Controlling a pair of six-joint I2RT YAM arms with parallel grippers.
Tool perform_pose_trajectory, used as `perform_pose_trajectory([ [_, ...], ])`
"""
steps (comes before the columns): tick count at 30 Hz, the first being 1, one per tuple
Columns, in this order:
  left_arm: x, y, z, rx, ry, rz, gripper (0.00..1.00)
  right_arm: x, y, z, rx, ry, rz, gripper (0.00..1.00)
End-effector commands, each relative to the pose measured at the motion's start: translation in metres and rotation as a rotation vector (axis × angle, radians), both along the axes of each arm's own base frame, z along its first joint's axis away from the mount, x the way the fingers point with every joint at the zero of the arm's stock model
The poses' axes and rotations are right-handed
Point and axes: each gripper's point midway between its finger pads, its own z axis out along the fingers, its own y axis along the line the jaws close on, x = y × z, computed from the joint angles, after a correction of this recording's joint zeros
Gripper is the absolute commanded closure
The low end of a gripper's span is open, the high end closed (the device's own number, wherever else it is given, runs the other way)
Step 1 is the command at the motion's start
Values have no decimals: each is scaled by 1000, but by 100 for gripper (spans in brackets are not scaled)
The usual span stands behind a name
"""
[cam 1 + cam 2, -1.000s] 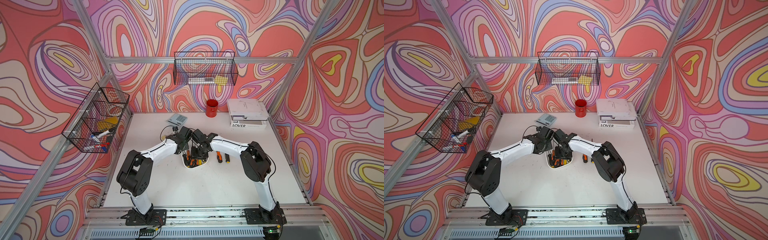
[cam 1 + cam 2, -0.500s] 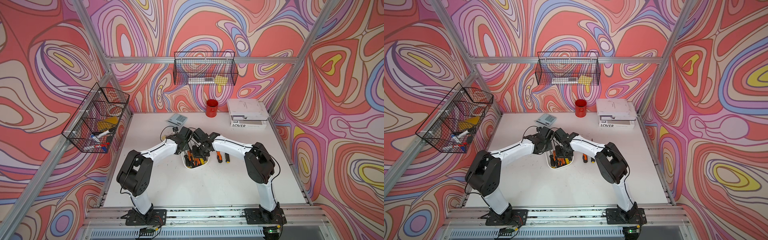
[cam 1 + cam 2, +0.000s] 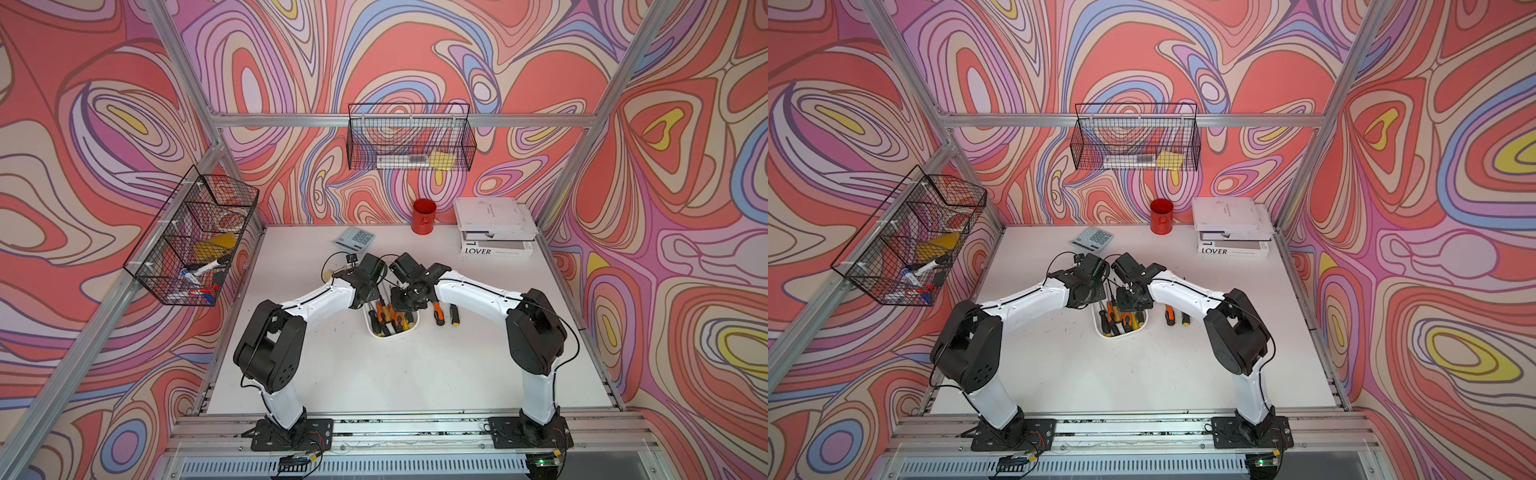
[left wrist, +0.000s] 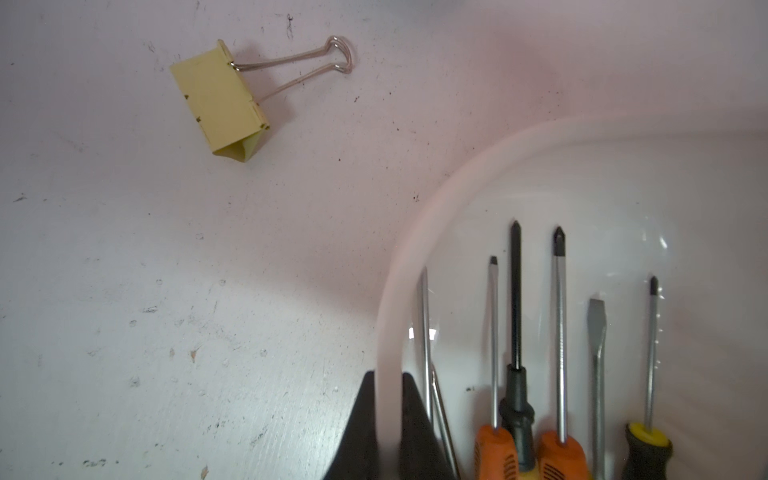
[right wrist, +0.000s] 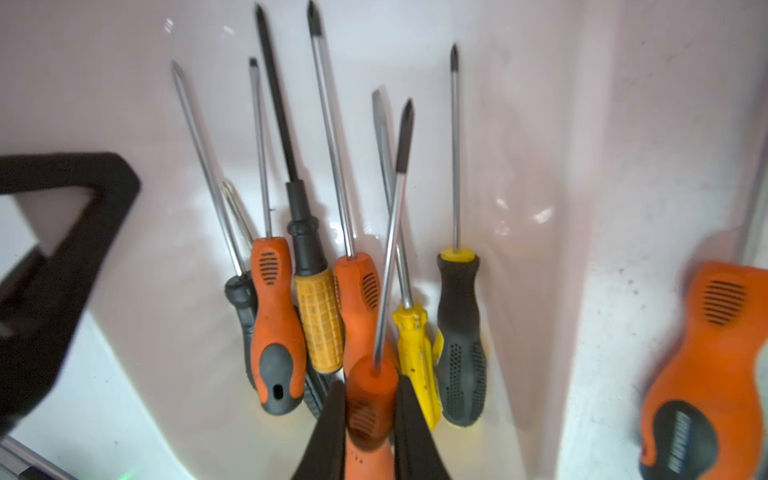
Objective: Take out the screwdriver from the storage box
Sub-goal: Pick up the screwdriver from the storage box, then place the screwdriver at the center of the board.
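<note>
My right gripper will next lift over the storage box's rim, pass the black-yellow screwdriver and lower to release on the bare tabletop below the rim.
The white storage box (image 3: 388,336) (image 3: 1115,336) sits mid-table with several screwdrivers lying in it. My left gripper (image 4: 388,376) is shut on the box's rim (image 4: 415,232), one finger on each side of it. In the right wrist view my right gripper (image 5: 371,384) is shut on the orange handle of one screwdriver (image 5: 388,249). Its shaft is tilted up across the others that lie on the box floor (image 5: 540,208). In both top views the two gripper heads meet over the box's far end, the left (image 3: 368,299) beside the right (image 3: 405,301).
Two screwdrivers lie on the table right of the box, an orange one (image 3: 436,312) (image 5: 706,353) and a black-yellow one (image 3: 455,314). A yellow binder clip (image 4: 224,102) lies near the box. Calculator (image 3: 355,240), red cup (image 3: 424,216) and stacked books (image 3: 494,232) stand at the back. Wire baskets (image 3: 409,137) (image 3: 191,237) hang on the walls.
My right gripper has closed on the orange screwdriver handle inside the box. The left arm has stayed on the rim.
</note>
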Motion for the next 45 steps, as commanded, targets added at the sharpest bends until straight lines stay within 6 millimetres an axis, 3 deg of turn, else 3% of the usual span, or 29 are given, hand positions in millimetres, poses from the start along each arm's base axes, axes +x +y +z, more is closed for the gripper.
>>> perform_pose_trajectory([
  [1,5,7,0,47,-12,11,100,10,-7,40,14,-108,6,100],
  [4,5,6,0,46,-11,12,100,14,-21,56,5,-143,-20,100],
  [8,5,8,2,55,-14,11,100,21,-63,69,-38,-168,-78,100],
  [15,4,12,7,73,-19,6,100,32,-167,42,-216,-65,-210,100],
  [20,3,12,10,77,-22,5,100,34,-214,20,-301,-2,-258,100],
  [23,3,13,11,80,-21,3,100,33,-226,9,-323,26,-251,100],
  [24,4,12,11,81,-20,1,100,33,-228,-3,-339,55,-235,100],
  [32,4,13,14,89,-22,-4,100,27,-228,-52,-344,170,-173,100],
  [45,3,14,14,95,-19,-4,100,30,-225,-94,-288,256,-168,100],
])
